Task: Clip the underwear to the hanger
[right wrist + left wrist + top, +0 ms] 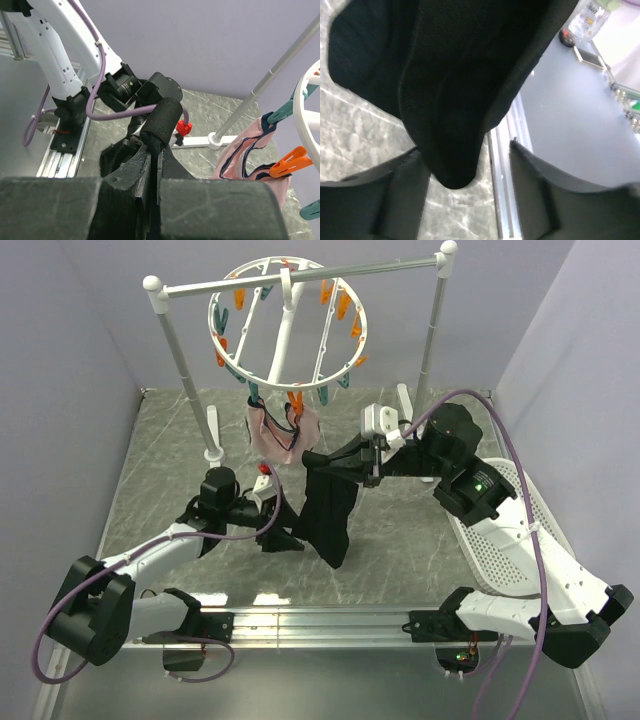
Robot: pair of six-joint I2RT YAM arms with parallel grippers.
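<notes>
The right gripper lowers toward the right in the top view next and releases the underwear (330,510), since the bare tabletop (382,512) beside the basket lies below it.
The black underwear (330,510) hangs in mid-air over the middle of the table. My right gripper (335,462) is shut on its top edge. In the right wrist view the pinched fabric (162,120) bulges out as a roll above the closed right gripper (157,152). My left gripper (283,532) is at the garment's lower left corner. Seen from the left wrist, the underwear (450,75) dangles between the open left gripper (465,150), close to the left finger. The round white hanger (212,320) with orange and teal pins hangs from the rail behind, above both grippers.
A pink garment (275,435) is clipped under the hanger's near rim, just behind the underwear. The white-and-silver rail stand (180,365) spans the back of the table. A white perforated basket (510,540) lies under the right arm. Purple walls close in on both sides.
</notes>
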